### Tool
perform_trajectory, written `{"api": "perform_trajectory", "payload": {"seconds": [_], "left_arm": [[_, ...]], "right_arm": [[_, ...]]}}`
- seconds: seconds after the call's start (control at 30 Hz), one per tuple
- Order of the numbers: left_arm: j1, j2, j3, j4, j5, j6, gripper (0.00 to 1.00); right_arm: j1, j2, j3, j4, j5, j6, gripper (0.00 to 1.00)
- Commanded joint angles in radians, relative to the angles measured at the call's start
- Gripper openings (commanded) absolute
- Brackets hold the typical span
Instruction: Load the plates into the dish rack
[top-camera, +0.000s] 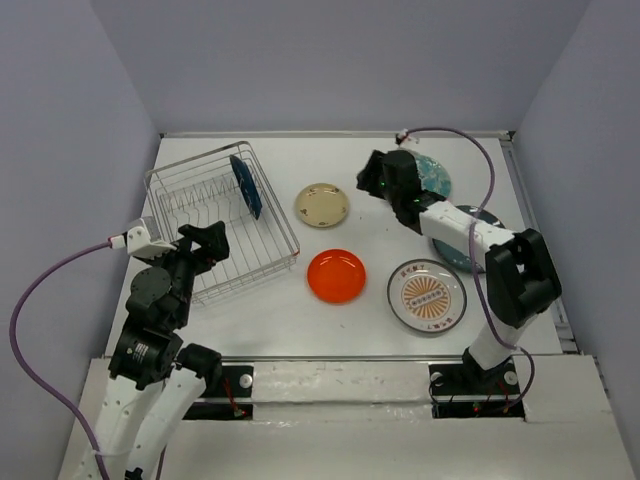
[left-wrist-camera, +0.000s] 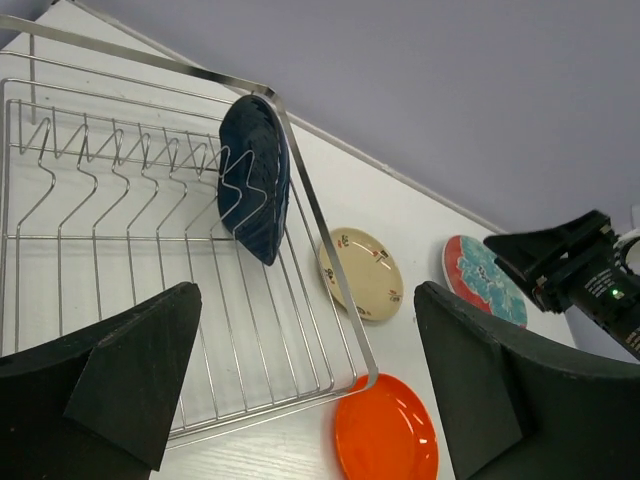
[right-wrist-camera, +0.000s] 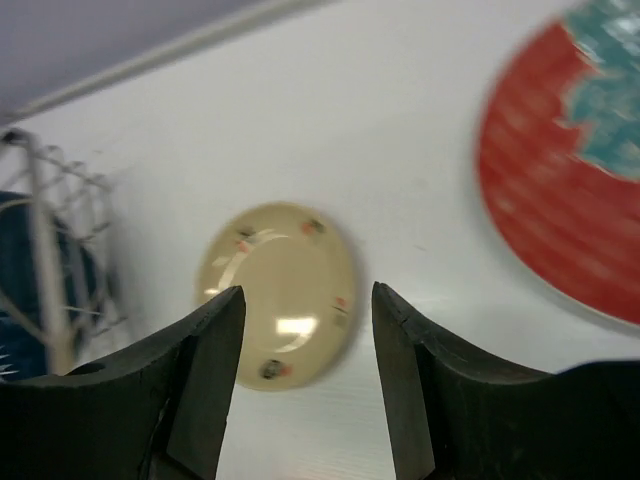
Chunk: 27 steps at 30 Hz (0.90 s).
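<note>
The floral plate has bare table alongside its teal rim (top-camera: 447, 180). To get the plate, my right gripper should first go past it to the right in the top view, then down onto that rim.
The dish rack (top-camera: 190, 185) stands at the left with the dark blue leaf-shaped plate (top-camera: 245, 186) upright in its far tines. The cream plate (top-camera: 322, 205), orange plate (top-camera: 337, 276) and white plate with orange emblem (top-camera: 427, 296) lie flat on the table. The red-and-teal floral plate (top-camera: 437, 175) and dark teal plate (top-camera: 470, 245) are partly hidden by the right arm. My left gripper (top-camera: 205, 240) is open and empty over the rack's near left side. My right gripper (top-camera: 366, 180) is open and empty above the table, between the cream plate (right-wrist-camera: 280, 290) and the floral plate (right-wrist-camera: 565, 190).
The rack's right rim (left-wrist-camera: 315, 225) runs close to the orange plate (left-wrist-camera: 385, 430). In the left wrist view the blue plate (left-wrist-camera: 255, 175), cream plate (left-wrist-camera: 362, 272) and floral plate (left-wrist-camera: 485, 280) show beyond it. Walls enclose the table at back and sides.
</note>
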<state>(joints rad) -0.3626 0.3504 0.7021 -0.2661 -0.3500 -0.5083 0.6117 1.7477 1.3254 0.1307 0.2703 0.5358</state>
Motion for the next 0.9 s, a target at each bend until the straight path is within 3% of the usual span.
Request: {"api": "perform_trajectory", "payload": {"seconds": [0.0,0.07,0.2,0.43,0.63,0.87], "left_arm": [[0.002,0.035,-0.003,0.080,0.077,0.057,0.99],[0.004,0.041,-0.004,0.085,0.092,0.066,0.99],[0.004,0.048,-0.006,0.090,0.103,0.080,0.99],[0.010,0.062,-0.010,0.103,0.149,0.108,0.99],[0.010,0.071,-0.012,0.110,0.163,0.114,0.99],[0.010,0.071,-0.012,0.110,0.163,0.116,0.99]], "right_arm": [[-0.188,-0.105,-0.193,-0.023,-0.174,0.182,0.60],[-0.268,-0.161,-0.265,-0.025,-0.169,0.182,0.60],[-0.545,-0.168,-0.278,-0.023,-0.273,0.147,0.59],[-0.802,0.062,-0.125,-0.072,-0.532,0.026,0.59],[-0.843,0.280,0.059,-0.094,-0.735,-0.123,0.59],[-0.843,0.409,0.225,-0.200,-0.795,-0.221,0.59]]}}
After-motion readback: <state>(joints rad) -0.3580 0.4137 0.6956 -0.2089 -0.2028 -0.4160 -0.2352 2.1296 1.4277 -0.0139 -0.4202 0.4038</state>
